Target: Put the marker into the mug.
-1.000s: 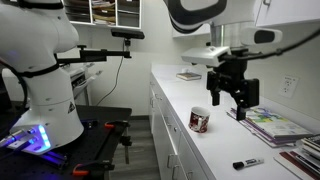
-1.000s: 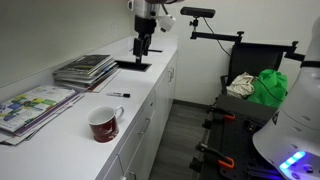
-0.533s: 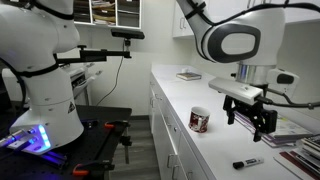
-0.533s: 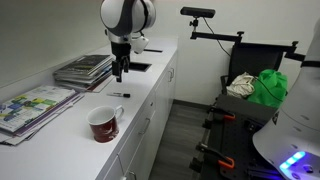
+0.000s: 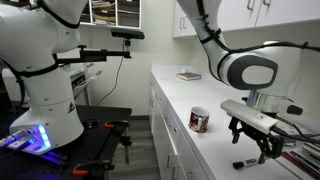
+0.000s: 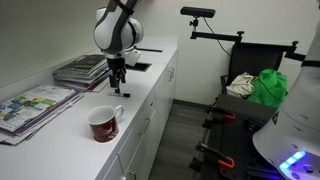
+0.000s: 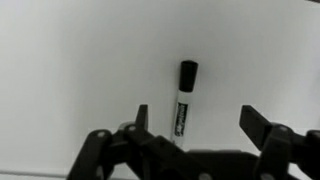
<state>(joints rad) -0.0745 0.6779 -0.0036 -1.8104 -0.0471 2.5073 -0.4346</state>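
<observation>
My gripper lowers over the marker's white middle band [image 5: 246,162] [image 7: 181,117] next until its fingers are on either side, then closes, since the marker still lies below the gap between the open fingertips.
The marker [image 7: 184,100] is black with a white middle band and lies flat on the white counter. In the wrist view it sits between my open fingers, nearer the left fingertip [image 7: 142,118], and its lower end is hidden behind the gripper body. My gripper [image 7: 200,122] is open and empty, just above the marker in both exterior views [image 5: 258,150] [image 6: 117,86]. The marker [image 5: 247,162] [image 6: 118,95] shows just below the fingertips. The white mug with the dark red pattern [image 5: 200,120] [image 6: 103,123] stands upright a short way along the counter, near its front edge.
Stacks of magazines [image 6: 85,68] [image 6: 35,105] lie along the wall side of the counter. A flat book [image 5: 188,75] lies at the far end. The counter's front edge [image 6: 140,110] runs close to the mug. My own arm's base [image 5: 45,90] stands on a black table.
The arm has swung towards the marker and come down. The open gripper now hangs right over the marker. Marker and mug have not moved.
</observation>
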